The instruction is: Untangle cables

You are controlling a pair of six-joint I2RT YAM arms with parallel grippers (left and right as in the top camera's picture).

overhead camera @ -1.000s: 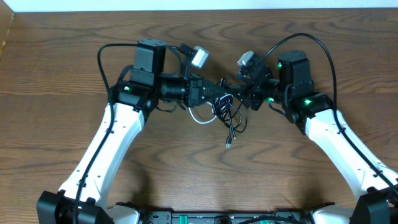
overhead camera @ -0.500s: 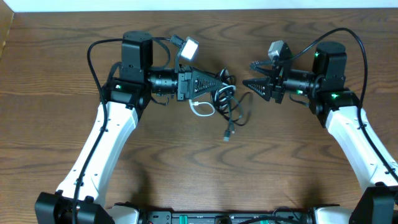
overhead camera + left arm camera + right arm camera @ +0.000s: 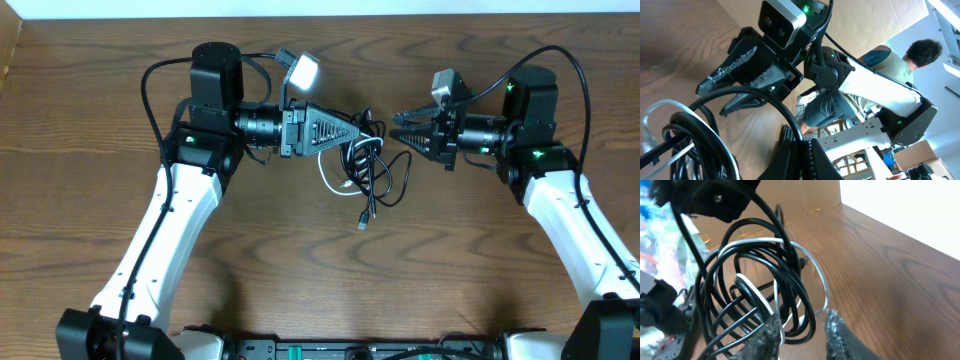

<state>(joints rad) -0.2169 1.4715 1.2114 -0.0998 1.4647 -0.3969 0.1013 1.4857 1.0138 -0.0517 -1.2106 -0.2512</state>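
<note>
I should lower my left gripper's black loop leftward in the overhead view, onto roomy bare tabletop, and release.
The cables [image 3: 368,172] are a tangled bundle of black cords with one white cord [image 3: 328,181], mid-table. One plug end [image 3: 362,222] trails toward the front. My left gripper [image 3: 360,131] is shut on a black cord at the top of the bundle; the left wrist view shows the cord [image 3: 790,120] pinched between the fingers [image 3: 801,152]. My right gripper [image 3: 394,130] is partly open and empty, just right of the bundle. In the right wrist view its fingertips [image 3: 802,327] spread just short of the coiled cables [image 3: 752,280], with the white cord [image 3: 815,270] between them.
The wooden table [image 3: 320,290] is bare around the bundle. Thick black robot wires [image 3: 150,90] loop over both arms. A white wall edge [image 3: 320,8] runs along the back. A person [image 3: 890,65] sits beyond the table in the left wrist view.
My right gripper let go, drew back to the right and partly closed, then edged back toward the bundle. My left gripper, still holding, shifted slightly toward the back with the cables.
</note>
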